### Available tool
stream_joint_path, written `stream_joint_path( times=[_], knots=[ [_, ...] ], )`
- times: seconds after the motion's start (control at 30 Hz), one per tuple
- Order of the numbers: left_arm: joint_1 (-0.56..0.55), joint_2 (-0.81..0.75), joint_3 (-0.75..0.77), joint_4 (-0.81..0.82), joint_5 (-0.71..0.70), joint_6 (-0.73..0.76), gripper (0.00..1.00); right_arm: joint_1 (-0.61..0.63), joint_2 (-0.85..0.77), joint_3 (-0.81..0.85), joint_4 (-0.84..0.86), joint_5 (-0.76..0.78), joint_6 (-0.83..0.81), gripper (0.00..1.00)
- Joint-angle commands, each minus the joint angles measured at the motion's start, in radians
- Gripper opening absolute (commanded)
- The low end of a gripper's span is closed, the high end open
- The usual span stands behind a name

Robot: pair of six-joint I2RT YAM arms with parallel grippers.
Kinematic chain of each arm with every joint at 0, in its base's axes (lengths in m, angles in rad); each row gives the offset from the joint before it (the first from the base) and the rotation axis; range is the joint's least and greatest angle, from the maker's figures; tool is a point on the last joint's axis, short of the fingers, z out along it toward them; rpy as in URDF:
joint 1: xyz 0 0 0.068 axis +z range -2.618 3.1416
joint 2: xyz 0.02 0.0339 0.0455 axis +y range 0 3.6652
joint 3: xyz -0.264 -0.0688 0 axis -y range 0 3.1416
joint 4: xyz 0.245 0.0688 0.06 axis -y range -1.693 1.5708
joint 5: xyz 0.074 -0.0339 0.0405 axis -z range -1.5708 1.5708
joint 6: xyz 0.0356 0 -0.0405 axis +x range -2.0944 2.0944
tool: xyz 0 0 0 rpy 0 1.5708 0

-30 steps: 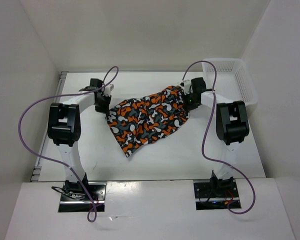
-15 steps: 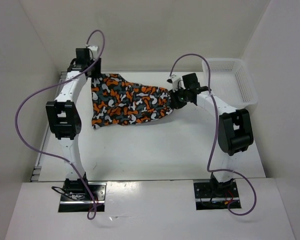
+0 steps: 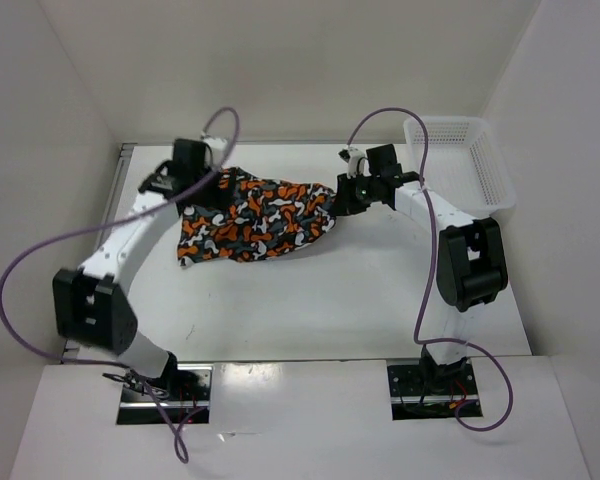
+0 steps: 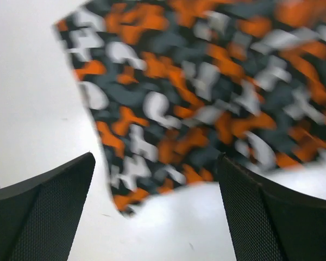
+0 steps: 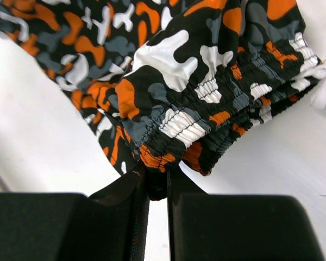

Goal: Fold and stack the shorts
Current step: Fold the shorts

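Observation:
My left gripper will go down and back next, onto the shorts' near edge (image 3: 228, 257) (image 4: 206, 174) about midway along it. My left gripper is open, and that edge is below it and farther back.
The shorts (image 3: 252, 215), printed in orange, black, white and grey blotches, lie stretched across the far middle of the table. My right gripper (image 3: 342, 198) is shut on their elastic waistband (image 5: 168, 157) at the right end, the fabric pinched between its two fingers. My left gripper (image 3: 187, 186) hovers open over the left end; in the left wrist view a leg hem corner (image 4: 125, 204) lies on the table between the wide-apart fingers (image 4: 49, 201), touching neither.
A white mesh basket (image 3: 458, 160) stands at the back right corner. The table's left edge has a metal rail (image 3: 123, 165). The white walls enclose the back and sides.
My left gripper opened and let go of the shorts' left end, and is now higher above the table. The shorts' right end was lifted; the right gripper kept its hold.

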Motion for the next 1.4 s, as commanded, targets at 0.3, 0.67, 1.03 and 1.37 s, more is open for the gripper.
stream_joint_path(
  times=[0.3, 0.67, 1.03, 1.37],
  knots=[
    [-0.365, -0.234, -0.652, 0.341, -0.271, 0.005, 1.00, -0.003, -0.051, 0.052, 0.105, -0.104, 0.162, 0.00],
    [-0.384, -0.009, -0.698, 0.702, -0.363, 0.005, 1.00, -0.003, -0.084, 0.032, 0.105, -0.123, 0.131, 0.00],
    [-0.273, 0.051, -0.649, 0.650, -0.334, 0.005, 0.04, -0.003, -0.102, 0.090, 0.105, -0.153, 0.142, 0.00],
    [-0.091, -0.171, -0.452, 0.570, -0.261, 0.005, 0.02, -0.003, -0.084, 0.081, 0.147, -0.189, 0.211, 0.00]
  ],
)
